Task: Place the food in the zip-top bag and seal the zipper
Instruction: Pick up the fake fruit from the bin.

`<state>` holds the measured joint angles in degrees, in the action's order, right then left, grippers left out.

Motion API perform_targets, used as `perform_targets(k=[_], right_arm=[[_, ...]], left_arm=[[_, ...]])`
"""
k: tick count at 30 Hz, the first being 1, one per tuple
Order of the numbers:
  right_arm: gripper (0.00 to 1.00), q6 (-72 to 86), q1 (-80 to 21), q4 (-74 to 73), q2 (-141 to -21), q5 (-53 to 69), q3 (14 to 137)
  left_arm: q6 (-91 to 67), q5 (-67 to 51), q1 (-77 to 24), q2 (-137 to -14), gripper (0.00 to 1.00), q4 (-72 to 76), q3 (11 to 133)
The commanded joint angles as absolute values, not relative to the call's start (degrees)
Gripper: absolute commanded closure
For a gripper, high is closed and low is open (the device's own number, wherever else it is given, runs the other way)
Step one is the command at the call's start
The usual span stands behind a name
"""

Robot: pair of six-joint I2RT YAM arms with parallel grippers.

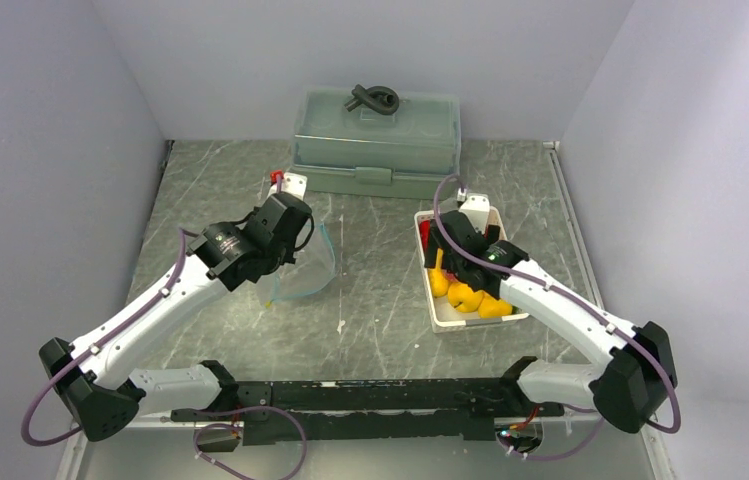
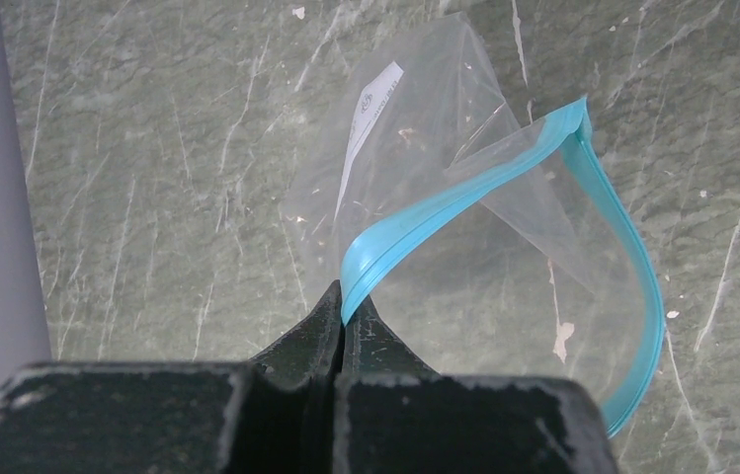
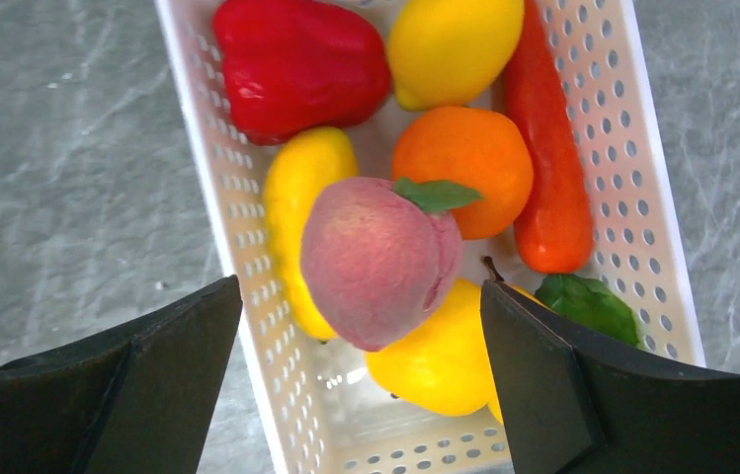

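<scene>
The robot's right gripper will go down into the white basket and close around the peach's sides (image 1: 452,275) (image 3: 379,263).
The clear zip-top bag (image 1: 308,265) lies left of centre with its mouth gaping; it also shows in the left wrist view (image 2: 464,188). My left gripper (image 2: 344,301) is shut on the teal zipper strip (image 2: 425,217) and holds the mouth edge up. The food lies in the white basket (image 1: 445,322): a pink peach (image 3: 377,259) on top, a red pepper (image 3: 296,61), an orange (image 3: 464,158), several yellow fruits (image 3: 445,355), a red-orange carrot (image 3: 543,168) and a green leaf (image 3: 588,301). My right gripper (image 3: 361,346) is open, hovering above the basket over the peach.
A grey-green lidded box (image 1: 375,140) with a dark knot-like handle stands at the back centre. Grey walls close in on the left, right and back. The white basket (image 3: 247,217) sits right of centre on the marbled table.
</scene>
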<state>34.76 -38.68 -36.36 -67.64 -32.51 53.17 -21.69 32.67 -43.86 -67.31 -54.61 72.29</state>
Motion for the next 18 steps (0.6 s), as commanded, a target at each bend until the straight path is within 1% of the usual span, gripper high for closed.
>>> perform_targets(k=[1,9,12,18], right_arm=[[0.05,36.24,-36.28,-33.91,-68.95,-32.31,51.30],[0.04,36.42,-33.91,-30.68,-71.80,-30.51,48.94],[0.06,36.45,-33.44,-29.50,-72.31,-29.61,48.33],[0.17,36.22,-32.75,-27.90,-72.28,-29.16,47.23]], left_arm=[[-21.00,32.32,-43.76,-65.83,1.00,-53.00,71.86],[-20.97,32.11,-43.51,-65.87,1.00,-52.91,71.66],[-20.94,32.07,-43.34,-66.04,1.00,-52.93,71.73],[-20.84,32.01,-43.16,-66.09,1.00,-52.91,71.68]])
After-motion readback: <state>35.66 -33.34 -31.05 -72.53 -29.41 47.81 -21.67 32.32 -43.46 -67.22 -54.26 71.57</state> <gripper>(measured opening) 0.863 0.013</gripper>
